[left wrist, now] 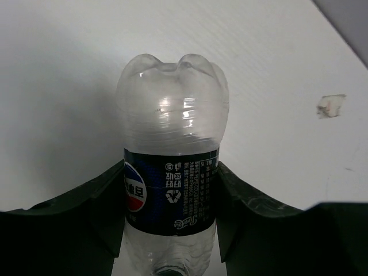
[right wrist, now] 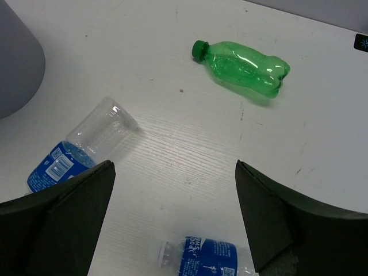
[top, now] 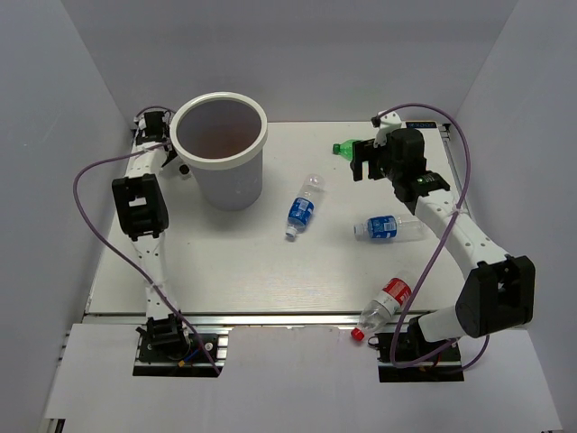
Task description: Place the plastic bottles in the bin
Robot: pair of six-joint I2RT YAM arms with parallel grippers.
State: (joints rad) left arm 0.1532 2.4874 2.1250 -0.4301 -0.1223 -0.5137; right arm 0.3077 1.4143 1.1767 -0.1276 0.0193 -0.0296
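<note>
My left gripper climbs next, then shifts to the right in the top view over the bin's opening [top: 219,131] to release the clear bottle, since the bin's side blocks the way.
My left gripper [left wrist: 171,195] is shut on a clear bottle with a dark blue label [left wrist: 171,144], its base pointing away from the camera. In the top view this gripper [top: 171,152] sits at the left side of the white bin [top: 219,149]. My right gripper [top: 365,162] is open and empty above the table, next to the green bottle [top: 343,149]. The right wrist view shows the green bottle [right wrist: 244,66] ahead. Two clear blue-label bottles [top: 303,207] [top: 388,227] lie mid-table. A red-label bottle [top: 385,305] lies at the front edge. No orange bottles are in view.
The white table [top: 234,262] is enclosed by grey walls at the left, back and right. In the right wrist view the bin's wall [right wrist: 17,57] shows at the upper left. The purple cables loop beside each arm.
</note>
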